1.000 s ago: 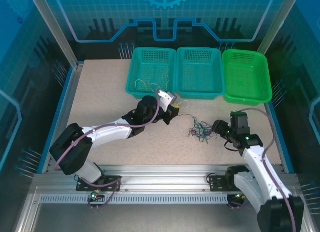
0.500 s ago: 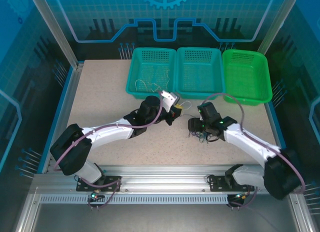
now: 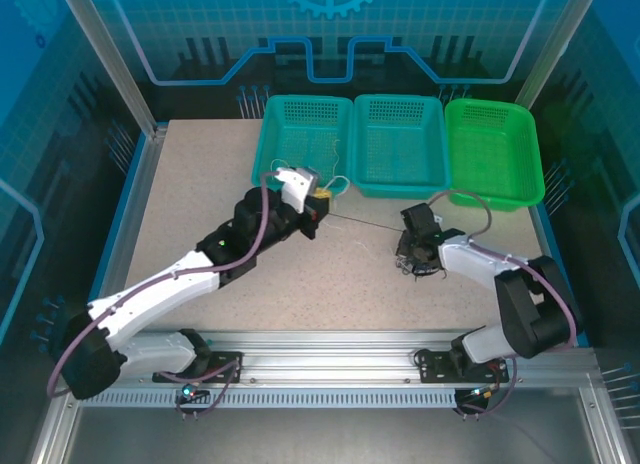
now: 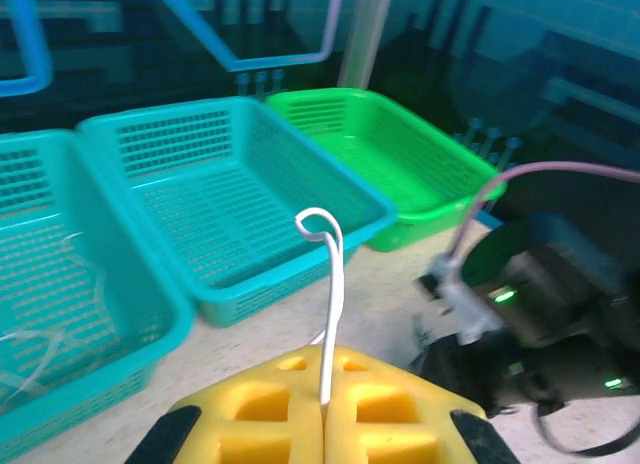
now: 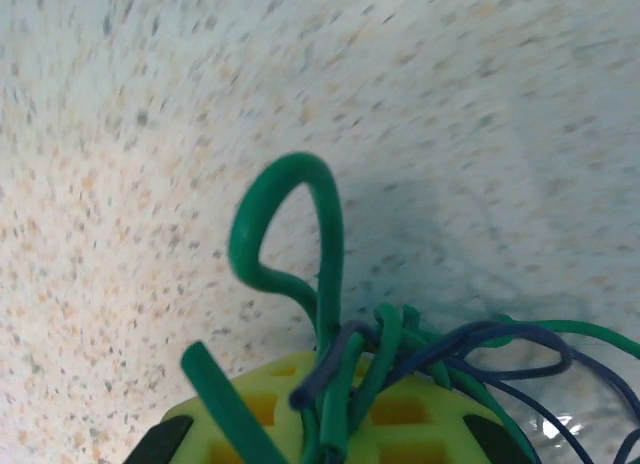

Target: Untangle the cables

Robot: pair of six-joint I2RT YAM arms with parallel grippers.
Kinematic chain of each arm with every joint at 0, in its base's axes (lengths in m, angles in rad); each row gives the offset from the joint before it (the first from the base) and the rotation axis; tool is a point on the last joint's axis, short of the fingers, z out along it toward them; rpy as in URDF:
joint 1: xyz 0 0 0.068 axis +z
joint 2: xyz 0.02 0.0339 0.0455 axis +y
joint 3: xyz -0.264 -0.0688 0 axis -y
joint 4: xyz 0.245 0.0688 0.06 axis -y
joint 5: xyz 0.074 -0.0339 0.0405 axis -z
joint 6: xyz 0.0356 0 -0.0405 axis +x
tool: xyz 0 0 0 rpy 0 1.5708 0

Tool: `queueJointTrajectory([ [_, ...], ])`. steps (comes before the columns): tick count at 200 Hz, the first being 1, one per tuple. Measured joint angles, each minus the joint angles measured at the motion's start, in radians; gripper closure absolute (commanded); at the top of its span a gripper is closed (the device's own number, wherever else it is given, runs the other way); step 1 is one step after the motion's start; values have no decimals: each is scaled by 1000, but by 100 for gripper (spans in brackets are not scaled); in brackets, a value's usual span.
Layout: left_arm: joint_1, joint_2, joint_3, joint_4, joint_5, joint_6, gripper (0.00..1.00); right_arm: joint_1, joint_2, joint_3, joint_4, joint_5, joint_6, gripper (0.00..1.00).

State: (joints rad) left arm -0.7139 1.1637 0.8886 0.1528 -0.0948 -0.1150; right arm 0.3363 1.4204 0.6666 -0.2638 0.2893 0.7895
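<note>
I need to move my left gripper up and outward over the nearer teal basket (image 3: 303,139) (image 4: 70,294) next, then lower it and let go of the cable, because similar whitish wires are already there.
My left gripper (image 3: 318,206) is shut on a whitish cable (image 4: 333,284), which stands up between the yellow pads (image 4: 270,424) and curls at its tip. In the top view a dark cable (image 3: 365,224) runs as a thin taut line across the table to the tangle of cables (image 3: 412,271). My right gripper (image 3: 410,256) sits on that tangle. In the right wrist view the gripper (image 5: 335,429) is shut on several green and purple cables (image 5: 345,354), and one green loop (image 5: 290,219) sticks up over the speckled table.
Two teal baskets (image 3: 268,144) (image 3: 400,184) and a green basket (image 3: 495,194) line the table's far edge. Some whitish wires (image 3: 300,170) lie in the left basket, just beyond my left gripper. The right arm's dark wrist (image 4: 545,304) shows in the left wrist view.
The right arm swung in from the right and closed on the tangle. The left gripper drew back and left towards the left basket, as a dark cable from the tangle went taut.
</note>
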Motion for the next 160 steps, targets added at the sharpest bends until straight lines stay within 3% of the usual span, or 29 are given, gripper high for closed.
queueJointTrajectory([
  [59,188,-126,-105,-96,-89,-72,99,-266,-126,-94,-7,-80,49,100],
  [98,198,-68,-120,-89,-10,-98,100,-291,-168,-101,-29,-153,43,100],
  [130,198,-18,-120,-84,73,-117,100,-291,-230,-101,-74,-178,10,51],
  [160,197,-19,-69,-84,119,-115,100,-291,-336,-74,-129,-277,-71,23],
])
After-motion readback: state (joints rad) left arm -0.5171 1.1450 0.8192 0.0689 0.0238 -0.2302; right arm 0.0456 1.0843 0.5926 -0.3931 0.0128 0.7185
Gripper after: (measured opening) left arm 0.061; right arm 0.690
